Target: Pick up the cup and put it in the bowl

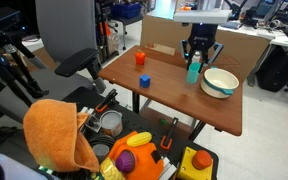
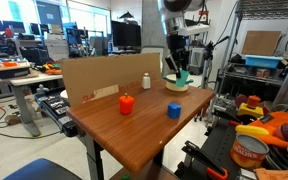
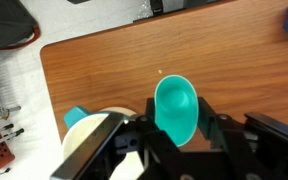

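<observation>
The teal cup [image 1: 193, 71] is hanging beside the bowl, so I will lift my gripper, move it to the left in the wrist view, then lower it to the cream inside of the bowl and let go.
The small teal cup [image 3: 174, 108] is clamped between my gripper's [image 3: 176, 128] fingers and held above the wooden table. In both exterior views the cup [image 1: 193, 71] [image 2: 182, 75] hangs in the gripper [image 1: 196, 62] [image 2: 178, 66], lifted off the table. The bowl [image 1: 221, 83], cream inside with a teal outer band, sits on the table right beside the cup; it also shows in an exterior view [image 2: 173, 85] just under and behind the gripper. In the wrist view the bowl's rim [image 3: 92, 125] shows at the lower left of the fingers.
A red-orange bell pepper [image 1: 140, 59] [image 2: 126, 104], a blue block [image 1: 143, 81] [image 2: 173, 110] and a small white bottle [image 2: 146, 82] stand on the table [image 1: 174, 100]. A cardboard panel [image 2: 89, 80] lines the table's back edge. Carts with toys stand near the table's front.
</observation>
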